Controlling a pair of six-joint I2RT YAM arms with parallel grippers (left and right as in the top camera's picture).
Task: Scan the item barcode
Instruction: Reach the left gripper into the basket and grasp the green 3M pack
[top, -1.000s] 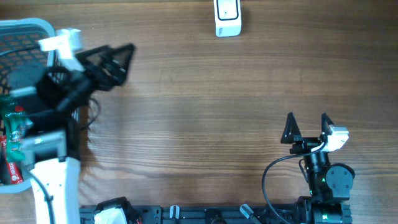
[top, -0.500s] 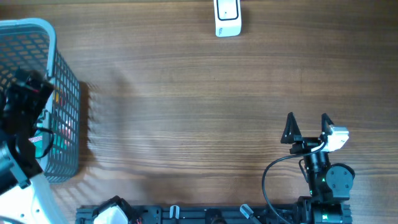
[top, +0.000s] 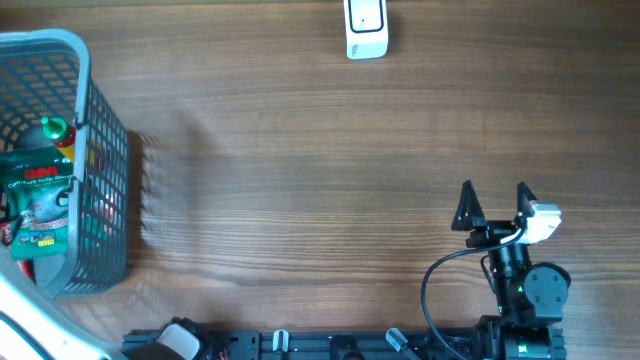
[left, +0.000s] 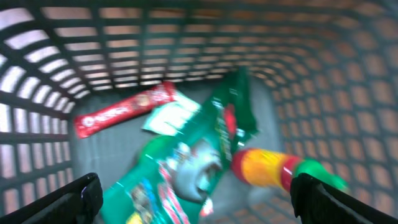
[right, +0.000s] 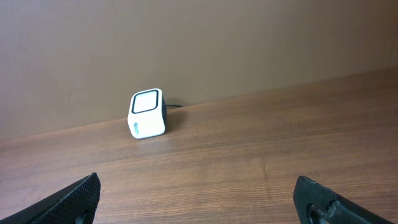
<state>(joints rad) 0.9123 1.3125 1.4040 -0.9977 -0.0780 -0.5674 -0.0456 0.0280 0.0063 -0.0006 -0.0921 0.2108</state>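
Note:
Next I will lower my open left gripper deeper into the basket (top: 104, 150) and bring its fingers around the green packet beside the yellow-and-red bottle, since that packet lies below the gripper.
A grey mesh basket (top: 104, 150) stands at the table's left edge. Inside it lie a green packet (top: 40, 200) of 3M grip gloves, a red bar and a bottle with a green cap (top: 58, 130). In the left wrist view, my left gripper (left: 199, 202) hangs open above the packet (left: 180, 168), the red bar (left: 124, 109) and the yellow-red bottle (left: 280, 169), touching none; the picture is blurred. A white barcode scanner (top: 366, 28) sits at the far edge, and also shows as the scanner (right: 147, 114) ahead of my right gripper (top: 493, 205), which is open and empty.
The basket walls (left: 155, 43) frame the left wrist view at the left, top and right. A white part of the left arm (top: 30, 320) crosses the bottom-left corner. The right arm's base (top: 525, 290) and its cable sit at the near edge.
The left arm has swung left off the overhead view, uncovering the basket and the items in it. The right arm has not moved.

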